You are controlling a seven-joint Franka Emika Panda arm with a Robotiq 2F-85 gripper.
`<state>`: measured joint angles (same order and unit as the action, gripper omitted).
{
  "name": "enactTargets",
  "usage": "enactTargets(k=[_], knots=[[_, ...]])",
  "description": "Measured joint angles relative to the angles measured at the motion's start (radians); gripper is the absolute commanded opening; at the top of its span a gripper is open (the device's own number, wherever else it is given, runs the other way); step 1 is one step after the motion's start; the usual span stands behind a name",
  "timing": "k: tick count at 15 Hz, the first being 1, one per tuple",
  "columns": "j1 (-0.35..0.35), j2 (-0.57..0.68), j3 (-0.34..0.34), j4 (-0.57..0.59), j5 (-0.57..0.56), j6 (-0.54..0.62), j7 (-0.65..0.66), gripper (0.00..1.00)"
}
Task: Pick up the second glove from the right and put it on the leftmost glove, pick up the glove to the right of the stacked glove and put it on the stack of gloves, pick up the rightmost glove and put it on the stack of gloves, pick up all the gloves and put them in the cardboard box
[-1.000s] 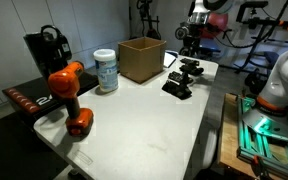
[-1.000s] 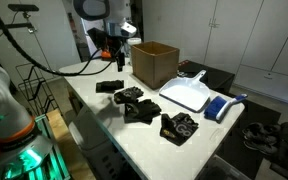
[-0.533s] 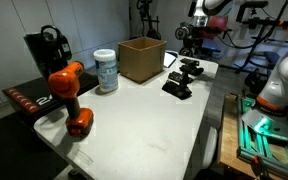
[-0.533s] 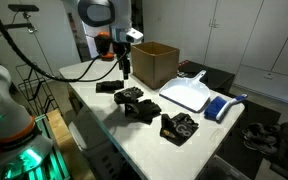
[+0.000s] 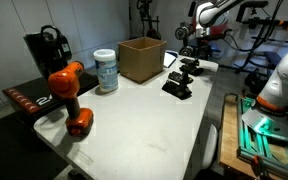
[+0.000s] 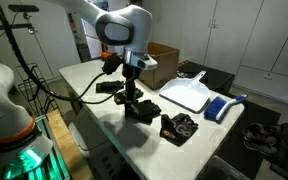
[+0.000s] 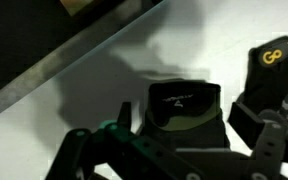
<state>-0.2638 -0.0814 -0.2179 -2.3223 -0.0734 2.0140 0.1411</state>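
My gripper lowers onto the black glove between its open fingers next, then closes.
Several black gloves lie in a row on the white table. In an exterior view they are one at the far end (image 6: 107, 87), one under my gripper (image 6: 131, 100), one beside it (image 6: 146, 111) and one near the table's end (image 6: 179, 126). My gripper (image 6: 131, 86) is low over the second of these. In the wrist view my gripper (image 7: 187, 118) is open, with a black glove (image 7: 184, 100) lying between its fingers. Another glove with a yellow logo (image 7: 276, 60) lies to the right. The brown cardboard box (image 6: 156, 62) stands behind the gloves and also shows in an exterior view (image 5: 141, 58).
An orange-and-black drill (image 5: 69, 95), a white canister with a blue label (image 5: 106, 70) and a black machine (image 5: 46, 48) stand at one side of the table. A white dustpan (image 6: 189, 95) and a blue brush (image 6: 219, 108) lie beside the gloves.
My arm has swung away from beside the cardboard box and come down over the row of gloves, now low over one glove.
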Motion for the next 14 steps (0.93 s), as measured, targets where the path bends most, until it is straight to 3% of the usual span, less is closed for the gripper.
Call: enactTargets(k=[6, 7, 9, 14], knots=[[-0.002, 0.121, -0.016, 0.042, -0.003, 0.076, -0.013, 0.99], [-0.001, 0.137, -0.016, 0.046, -0.002, 0.085, -0.013, 0.81], [0.0, 0.167, -0.015, 0.053, 0.001, 0.091, -0.013, 0.69], [0.001, 0.221, -0.015, 0.079, 0.006, 0.091, -0.017, 0.29]])
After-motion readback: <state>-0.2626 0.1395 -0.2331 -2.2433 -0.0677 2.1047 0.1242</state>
